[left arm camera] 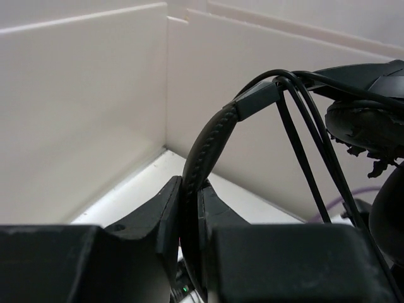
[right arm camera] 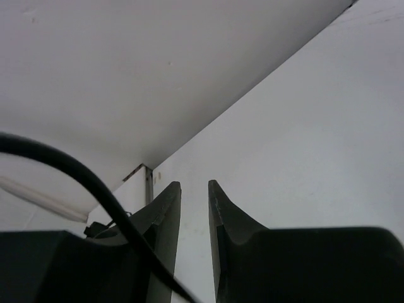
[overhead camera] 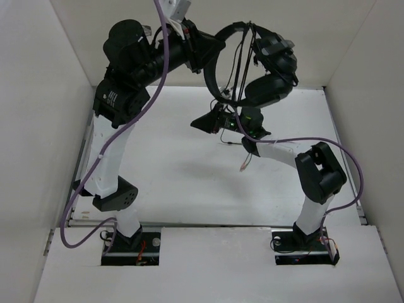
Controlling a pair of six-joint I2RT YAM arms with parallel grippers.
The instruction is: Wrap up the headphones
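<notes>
I will first swing my right gripper a little back below the headphones to get the thin black cable between its fingers.
My left gripper [overhead camera: 214,49] is raised high near the back wall and shut on the padded headband [overhead camera: 228,30] of the black headphones. In the left wrist view the headband [left arm camera: 211,142] rises from between the fingers of that gripper [left arm camera: 189,184]. The two earcups [overhead camera: 276,60] hang to the right, and both show in the left wrist view [left arm camera: 366,123]. Strands of the thin black cable [overhead camera: 243,63] cross the headband [left arm camera: 303,151]. The cable's plug end [overhead camera: 243,168] dangles above the table. My right gripper [overhead camera: 198,124] is below the headphones, jaws slightly apart, nothing clamped. The cable [right arm camera: 82,177] crosses its left finger [right arm camera: 194,184].
White walls enclose the table [overhead camera: 189,183] on the left [overhead camera: 38,126], back and right. Purple arm cables [overhead camera: 353,164] loop beside both arms. The right arm's elbow [overhead camera: 322,170] stands at the right side.
</notes>
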